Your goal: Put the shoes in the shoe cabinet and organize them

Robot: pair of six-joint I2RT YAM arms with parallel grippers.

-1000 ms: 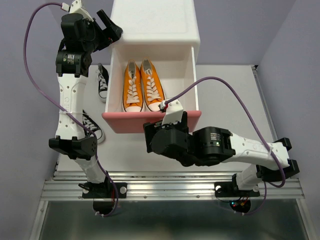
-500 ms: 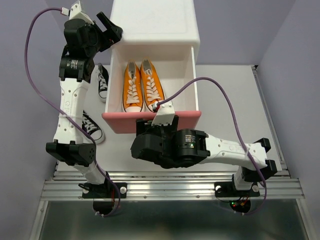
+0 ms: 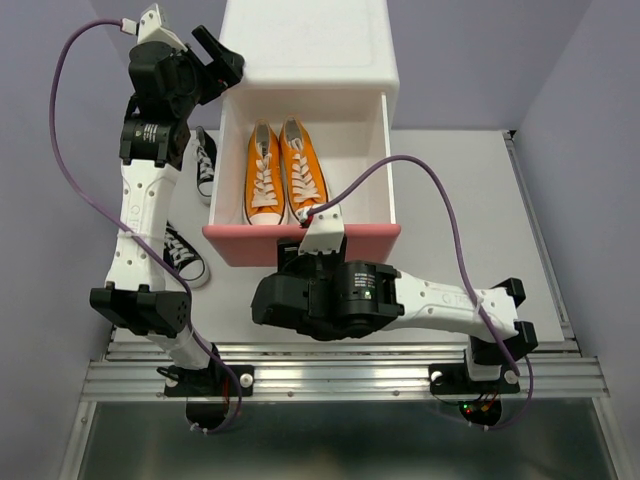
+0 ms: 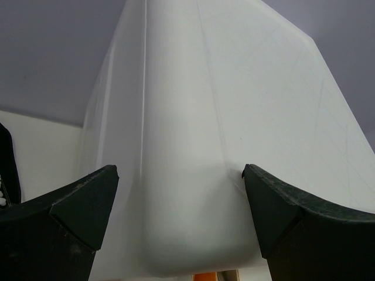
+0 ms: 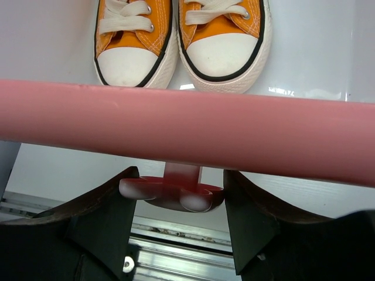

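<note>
I should move the knob outward with my right gripper next, until the pink front of the upper drawer meets the cabinet, because both orange shoes are inside.
The white shoe cabinet stands at the back. Its upper drawer is pulled out, its pink front toward me. Two orange shoes lie side by side inside, toes at the front; they also show in the right wrist view. Two black shoes lie on the table left of the cabinet. My right gripper is shut on the drawer's knob. My left gripper is open, its jaws either side of the cabinet's top left corner. The lower drawer is hidden.
The white table has a purple wall behind and at both sides. A metal rail runs along its near edge, where both arm bases are bolted. The left arm stands over the black shoes.
My right arm's wrist has swung left along the drawer front, staying at the knob. The left gripper has shifted slightly at the cabinet corner. The drawer and shoes have barely moved.
</note>
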